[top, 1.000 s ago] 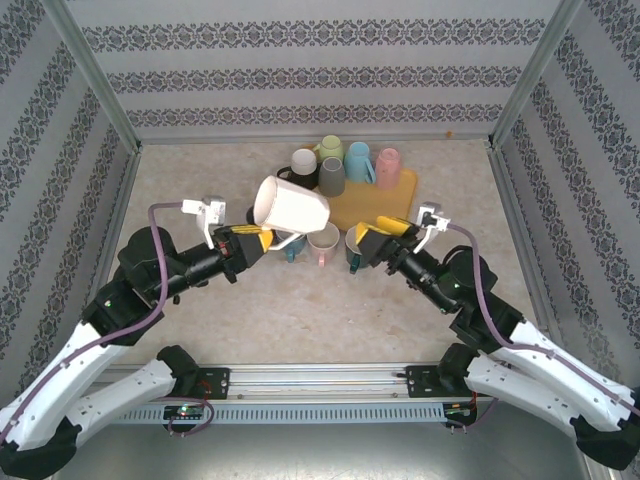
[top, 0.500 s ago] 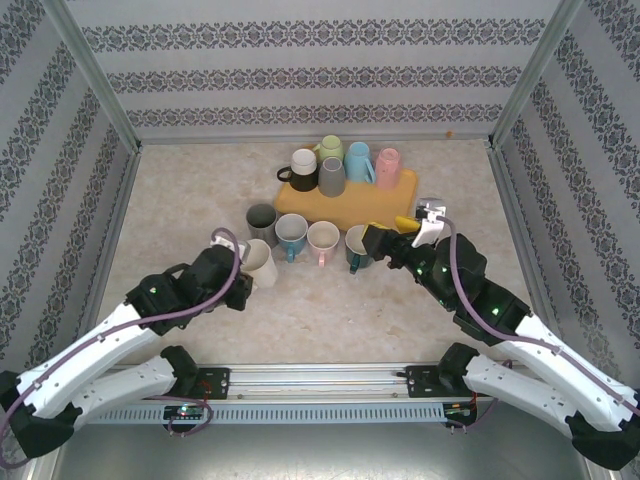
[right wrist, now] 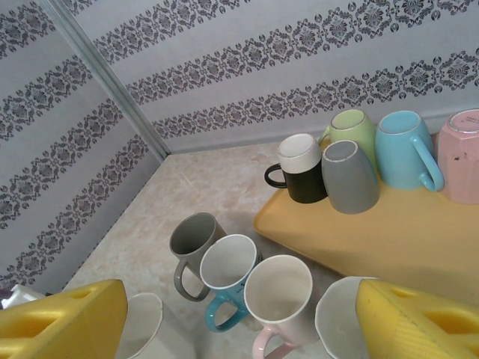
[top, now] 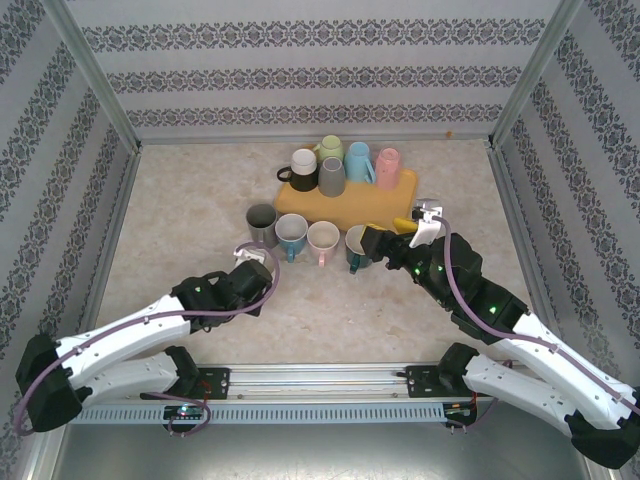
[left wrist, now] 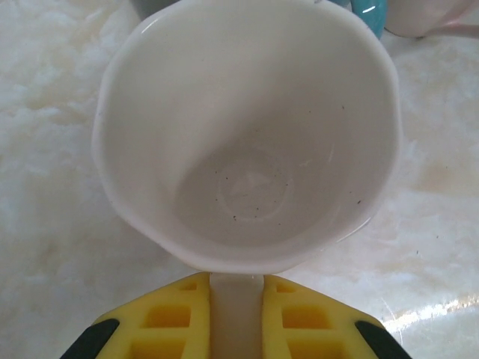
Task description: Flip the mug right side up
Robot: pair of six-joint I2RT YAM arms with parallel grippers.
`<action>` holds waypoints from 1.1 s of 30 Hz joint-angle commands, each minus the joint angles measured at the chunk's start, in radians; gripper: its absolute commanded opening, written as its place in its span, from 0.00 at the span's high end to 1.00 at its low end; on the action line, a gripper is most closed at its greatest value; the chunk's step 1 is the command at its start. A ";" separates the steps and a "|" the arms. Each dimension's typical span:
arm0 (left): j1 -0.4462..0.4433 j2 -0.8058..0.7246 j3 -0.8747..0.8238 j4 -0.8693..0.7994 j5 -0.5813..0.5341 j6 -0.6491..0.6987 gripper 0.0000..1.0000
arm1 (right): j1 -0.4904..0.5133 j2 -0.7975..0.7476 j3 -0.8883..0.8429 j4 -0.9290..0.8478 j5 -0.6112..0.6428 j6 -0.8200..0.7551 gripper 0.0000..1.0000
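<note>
The white mug [left wrist: 247, 134] already has its opening up, so my left gripper will next lower it onto the bare tabletop by the teal mug [left wrist: 410, 69] below and let go of the white mug's handle.
The white mug [left wrist: 247, 134] is mouth up over the marble table, and I look straight down into its bare inside. My left gripper [left wrist: 236, 280] is shut on the mug's handle, which is pinched between the yellow fingers [left wrist: 172, 314]. In the top view the left gripper [top: 258, 272] sits at the left end of the row of upright mugs. The right wrist view catches the white mug's rim [right wrist: 142, 325] at the lower left. My right gripper [right wrist: 239, 329] stands open above the row, holding nothing; from above, the right gripper [top: 365, 245] is at the row's right end.
A grey mug [top: 262, 222], a teal mug [top: 291, 233], a pink mug [top: 323, 238] and a white-rimmed mug [right wrist: 340, 321] stand upright in a row. Behind them a yellow tray [top: 385, 205] holds several upside-down mugs. Patterned walls enclose the table.
The left arm has swung the white mug down from a raised, sideways tilt to the table's level at the row's left end. The right gripper has shifted slightly and stays open.
</note>
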 commanded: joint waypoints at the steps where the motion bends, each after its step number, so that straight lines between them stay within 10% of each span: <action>1: -0.018 0.008 0.004 0.159 -0.063 -0.015 1.00 | -0.005 0.002 -0.007 -0.017 0.024 -0.019 0.20; 20: 0.022 0.140 0.008 0.246 -0.044 -0.032 1.00 | -0.005 0.003 -0.041 -0.017 0.038 -0.018 0.20; 33: 0.039 0.113 0.021 0.212 -0.044 -0.051 0.81 | -0.005 0.015 -0.039 -0.004 0.029 -0.016 0.20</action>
